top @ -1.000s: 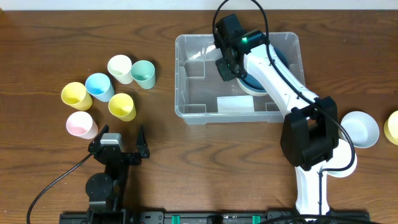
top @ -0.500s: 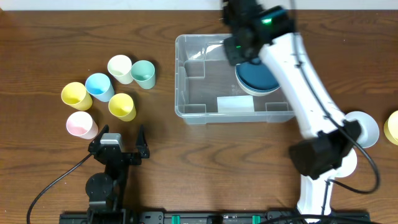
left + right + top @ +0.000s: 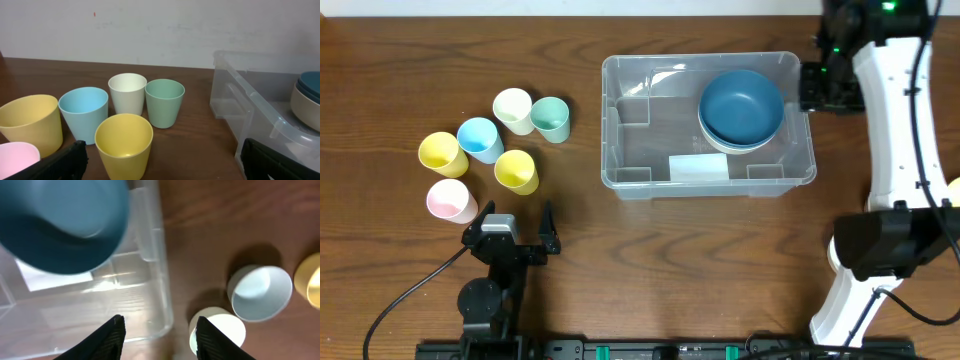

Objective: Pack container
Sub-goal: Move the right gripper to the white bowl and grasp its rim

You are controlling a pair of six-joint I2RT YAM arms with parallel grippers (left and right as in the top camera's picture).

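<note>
The robot's right gripper will next move back away from the container's side, turn and go down to the container-side rim of the white bowl outside the container.
The clear container [image 3: 630,150] stands at the table's middle, with a white label on its floor. A dark blue bowl [image 3: 741,105] sits in its right half, stacked on a pale bowl. My right gripper [image 3: 817,88] hangs open and empty just outside the container's right wall. In the right wrist view my jaws [image 3: 162,337] straddle the container wall [image 3: 152,255], with the blue bowl [image 3: 60,225] at upper left. My left gripper [image 3: 512,238] rests open and empty near the front edge, below the cups; its jaws [image 3: 160,162] face a yellow cup [image 3: 123,145].
Several cups stand left of the container: cream [image 3: 512,109], green [image 3: 551,119], blue [image 3: 480,139], two yellow [image 3: 441,153] [image 3: 517,171], pink [image 3: 451,200]. The right wrist view shows a light blue bowl [image 3: 260,292], a white bowl [image 3: 220,330] and a yellow bowl [image 3: 309,280] right of the container.
My right arm has risen from over the blue bowl inside the container and swung right, past the container's right wall. The blue bowl stays in the container. The left arm has not moved.
</note>
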